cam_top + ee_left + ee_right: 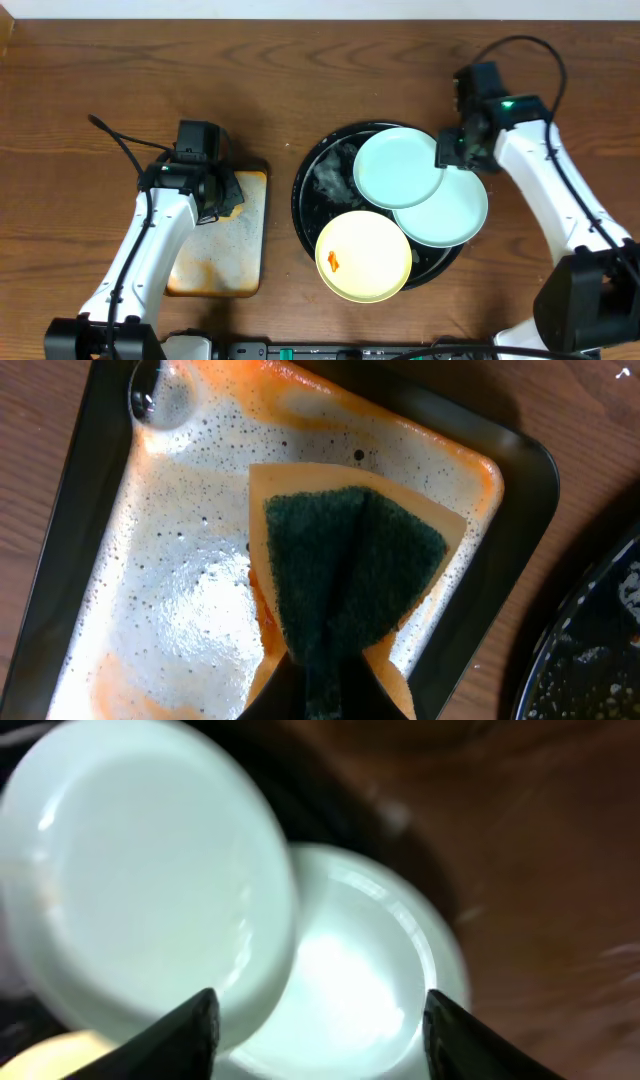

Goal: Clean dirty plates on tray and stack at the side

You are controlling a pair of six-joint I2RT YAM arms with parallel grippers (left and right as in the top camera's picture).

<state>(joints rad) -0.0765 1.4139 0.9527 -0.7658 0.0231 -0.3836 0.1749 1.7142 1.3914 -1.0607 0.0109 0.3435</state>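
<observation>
I will next bring the spread fingers of my right gripper down and back to either side of the top plate's rim (pixel 440 183) (pixel 276 998). That rim overlaps the second plate and is below and slightly back from the gripper.
The round black tray (pixel 312 205) holds three plates. One pale blue-green plate (pixel 398 168) overlaps the second blue-green plate (pixel 452 212). The pale yellow plate (pixel 365 258) sits at the tray's front with an orange smear (pixel 334 263). My right gripper (pixel 452 150) is at the top plate's right edge. In the right wrist view its fingers (pixel 320 1020) are partly open over both blue-green plates (pixel 150 870) (pixel 370 970). My left gripper (pixel 226 190) is shut on a green-and-orange sponge (pixel 350 570).
The rectangular rust-stained metal tray (pixel 215 270) lies left of the black tray, wet and foamy in the left wrist view (pixel 180 580). The black tray's rim shows at that view's right edge (pixel 590 650). Bare wooden table lies all round.
</observation>
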